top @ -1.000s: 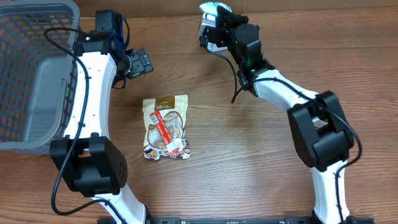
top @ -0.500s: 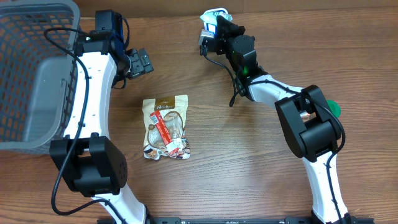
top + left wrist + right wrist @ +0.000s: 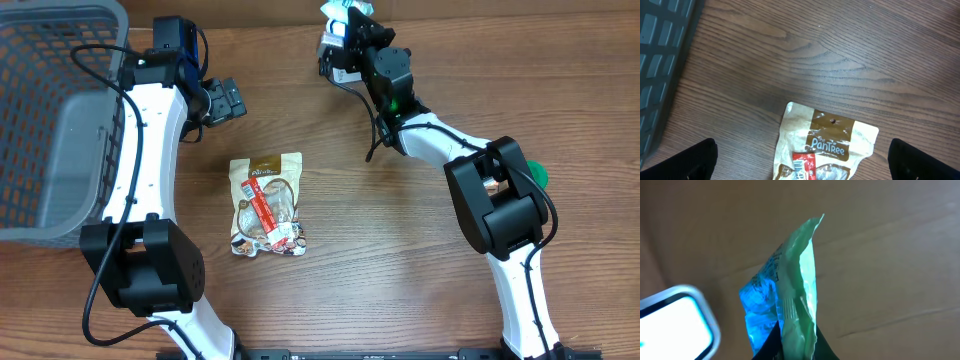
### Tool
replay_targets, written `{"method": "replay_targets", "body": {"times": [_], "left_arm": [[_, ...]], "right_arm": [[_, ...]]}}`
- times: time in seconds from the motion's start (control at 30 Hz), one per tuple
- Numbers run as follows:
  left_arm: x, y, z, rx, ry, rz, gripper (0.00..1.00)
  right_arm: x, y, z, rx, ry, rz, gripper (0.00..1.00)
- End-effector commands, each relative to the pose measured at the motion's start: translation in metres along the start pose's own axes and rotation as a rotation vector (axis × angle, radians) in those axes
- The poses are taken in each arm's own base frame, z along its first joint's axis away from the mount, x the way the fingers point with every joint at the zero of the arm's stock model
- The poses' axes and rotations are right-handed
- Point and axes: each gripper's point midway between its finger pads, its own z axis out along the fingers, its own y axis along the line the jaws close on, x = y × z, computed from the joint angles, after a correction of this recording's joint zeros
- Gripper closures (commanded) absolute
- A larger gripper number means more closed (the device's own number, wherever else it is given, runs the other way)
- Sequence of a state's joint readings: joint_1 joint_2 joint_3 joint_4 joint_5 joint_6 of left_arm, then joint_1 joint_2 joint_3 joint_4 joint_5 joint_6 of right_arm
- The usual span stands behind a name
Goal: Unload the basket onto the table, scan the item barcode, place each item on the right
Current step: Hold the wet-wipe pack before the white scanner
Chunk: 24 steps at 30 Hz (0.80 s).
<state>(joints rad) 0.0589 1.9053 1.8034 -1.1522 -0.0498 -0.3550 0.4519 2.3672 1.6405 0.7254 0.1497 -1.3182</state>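
Observation:
My right gripper will next move back, go down and let go of the packet, since the tabletop behind and below it is bare, between snack bag (image 3: 267, 205) and green object.
A green and white packet (image 3: 801, 275) stands edge-on between the fingers of my right gripper (image 3: 797, 351), which is shut on it. Blue light falls on the packet's left face. From overhead, that gripper (image 3: 342, 40) holds the packet (image 3: 345, 10) at the table's far edge. A tan "The PanTree" snack bag (image 3: 267, 205) lies flat mid-table, with a red barcode label (image 3: 804, 166) on it. My left gripper (image 3: 226, 100) hovers open above and behind the bag (image 3: 832, 142), its fingertips (image 3: 697, 157) wide apart, holding nothing.
A grey plastic basket (image 3: 50, 110) fills the left side of the table; its wall (image 3: 660, 55) shows in the left wrist view. A glowing white rounded panel (image 3: 672, 322) sits left of the packet. A green object (image 3: 539, 173) peeks out behind the right arm.
My right gripper has carried the packet slightly farther toward the table's back edge, and the right arm's elbow has swung left. The left arm and snack bag have not moved.

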Motion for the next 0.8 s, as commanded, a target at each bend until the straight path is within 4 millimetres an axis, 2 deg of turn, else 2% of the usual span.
{"method": "replay_targets", "body": {"times": [0.0,0.37,0.6,0.77], "left_arm": [[-0.005,-0.003,-0.010,0.004,-0.032,0.024,0.00],[-0.005,-0.003,-0.010,0.003,-0.032,0.023,0.01],[-0.005,-0.003,-0.010,0.003,-0.032,0.024,0.00],[-0.005,-0.003,-0.010,0.003,-0.032,0.024,0.00]], "right_arm": [[0.013,0.013,0.004,-0.033,0.036,0.016,0.96],[0.020,0.041,0.003,-0.100,0.060,0.063,0.97],[0.004,0.049,0.001,-0.115,0.043,0.149,0.97],[0.000,0.070,-0.003,-0.191,0.063,0.136,0.96]]}}
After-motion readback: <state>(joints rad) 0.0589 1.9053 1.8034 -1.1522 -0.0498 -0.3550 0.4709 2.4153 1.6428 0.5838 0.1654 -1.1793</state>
